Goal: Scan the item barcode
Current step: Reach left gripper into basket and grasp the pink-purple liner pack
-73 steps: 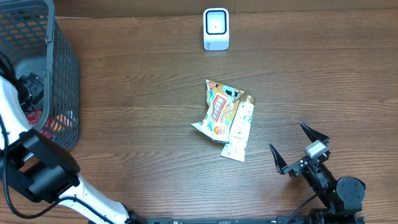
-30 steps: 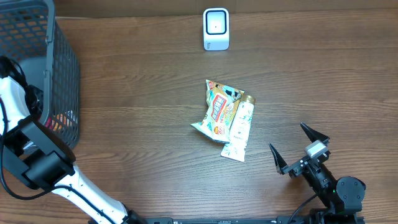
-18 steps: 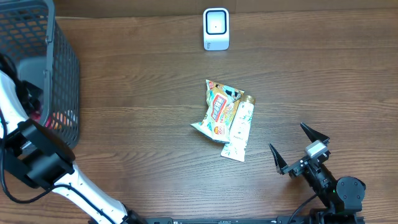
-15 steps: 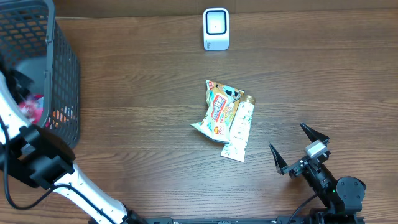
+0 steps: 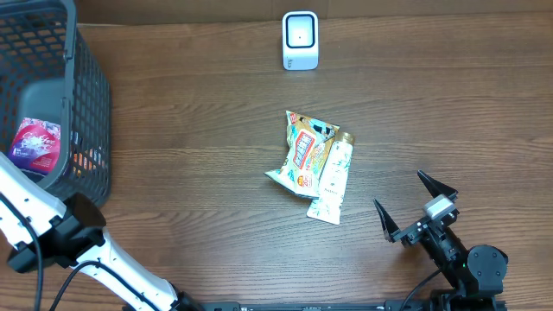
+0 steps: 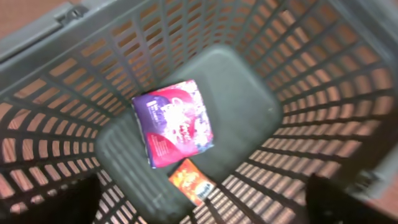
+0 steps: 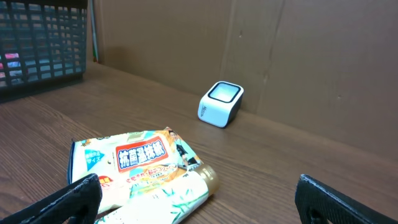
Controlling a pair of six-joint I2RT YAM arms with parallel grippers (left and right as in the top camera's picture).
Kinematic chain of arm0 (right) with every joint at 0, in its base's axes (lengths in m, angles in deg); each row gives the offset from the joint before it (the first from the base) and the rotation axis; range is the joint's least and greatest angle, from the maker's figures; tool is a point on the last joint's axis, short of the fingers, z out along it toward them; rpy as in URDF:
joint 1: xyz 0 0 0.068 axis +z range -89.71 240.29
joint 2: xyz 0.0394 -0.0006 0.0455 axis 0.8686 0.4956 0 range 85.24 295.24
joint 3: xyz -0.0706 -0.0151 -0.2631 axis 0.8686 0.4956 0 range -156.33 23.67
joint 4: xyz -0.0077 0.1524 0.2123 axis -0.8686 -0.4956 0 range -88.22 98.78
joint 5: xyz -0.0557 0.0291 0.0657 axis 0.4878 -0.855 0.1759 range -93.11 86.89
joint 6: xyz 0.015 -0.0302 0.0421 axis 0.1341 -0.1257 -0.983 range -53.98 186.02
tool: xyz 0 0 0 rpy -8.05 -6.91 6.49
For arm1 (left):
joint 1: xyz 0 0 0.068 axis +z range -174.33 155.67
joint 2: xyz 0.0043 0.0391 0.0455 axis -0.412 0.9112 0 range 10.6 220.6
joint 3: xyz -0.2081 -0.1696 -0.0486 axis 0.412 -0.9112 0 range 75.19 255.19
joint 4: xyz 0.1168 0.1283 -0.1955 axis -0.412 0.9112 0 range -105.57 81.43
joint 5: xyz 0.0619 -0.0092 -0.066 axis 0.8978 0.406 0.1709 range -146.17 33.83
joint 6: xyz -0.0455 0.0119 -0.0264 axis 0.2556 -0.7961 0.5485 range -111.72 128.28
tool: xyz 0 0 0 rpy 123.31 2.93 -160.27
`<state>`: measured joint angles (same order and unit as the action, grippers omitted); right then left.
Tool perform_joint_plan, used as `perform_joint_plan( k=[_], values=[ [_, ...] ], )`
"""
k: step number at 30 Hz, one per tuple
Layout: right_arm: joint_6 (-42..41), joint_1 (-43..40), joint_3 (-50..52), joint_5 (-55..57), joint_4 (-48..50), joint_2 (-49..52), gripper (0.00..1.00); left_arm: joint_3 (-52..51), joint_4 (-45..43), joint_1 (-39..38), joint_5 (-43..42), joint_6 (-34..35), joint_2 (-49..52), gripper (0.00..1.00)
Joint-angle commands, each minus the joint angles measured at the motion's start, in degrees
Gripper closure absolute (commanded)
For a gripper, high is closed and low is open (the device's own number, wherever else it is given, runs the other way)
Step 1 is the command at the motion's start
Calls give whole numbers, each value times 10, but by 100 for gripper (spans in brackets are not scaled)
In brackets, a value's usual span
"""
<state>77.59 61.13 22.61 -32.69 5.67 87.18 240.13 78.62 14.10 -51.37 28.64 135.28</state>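
Next, my left gripper will lower its open fingers outward onto the pink and purple packet (image 5: 36, 142), which lies below and outward, at its edge by the orange packet.
A pink and purple packet (image 6: 174, 121) lies flat on the floor of the grey basket (image 6: 323, 99), beside a small orange packet (image 6: 193, 180). My left gripper (image 6: 205, 202) hovers above them, open and empty, only its dark fingertips (image 6: 68, 199) showing at the bottom corners. The overhead view shows the packet (image 5: 36, 142) in the basket (image 5: 86, 95). A pack of cleaning cloths (image 5: 302, 155) and a white tube (image 5: 333, 181) lie together mid-table. The white scanner (image 5: 300, 40) stands at the far edge. My right gripper (image 5: 399, 192) rests open to the right of the tube.
In the right wrist view the pack of cleaning cloths (image 7: 134, 158) and tube (image 7: 180, 199) lie just ahead of my open right gripper (image 7: 199, 202), with the scanner (image 7: 220, 104) beyond against a cardboard wall. The basket (image 7: 43, 50) stands far left.
My left gripper has risen away from the pink packet, which now lies in the basket. The left arm has drawn back from the basket. The right arm has not moved.
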Motion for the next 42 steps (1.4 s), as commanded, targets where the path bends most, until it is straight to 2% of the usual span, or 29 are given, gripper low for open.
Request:
perform_joint_plan(
  k=[1, 7, 18, 27, 37, 39, 40, 42],
  values=[
    [-5, 1, 6, 2, 2, -1, 0, -72, -27, -1, 30, -24, 24, 0],
    [-5, 1, 6, 2, 2, -1, 0, -170, -83, -5, 28, -21, 61, 0],
    [-5, 1, 6, 2, 2, -1, 0, -174, -87, -30, 43, -3, 183, 0],
    [-5, 1, 6, 2, 2, -1, 0, -174, -106, -32, 41, 50, 232, 0],
    [-5, 1, 6, 2, 2, -1, 0, -175, -109, -34, 47, 52, 268, 1],
    [-5, 1, 6, 2, 2, -1, 0, -175, -109, -34, 48, 52, 268, 17],
    [-5, 1, 6, 2, 2, -1, 0, -175, -108, -34, 48, 52, 268, 34],
    [-5, 1, 6, 2, 2, -1, 0, -175, -105, -34, 48, 52, 268, 60]
  ],
)
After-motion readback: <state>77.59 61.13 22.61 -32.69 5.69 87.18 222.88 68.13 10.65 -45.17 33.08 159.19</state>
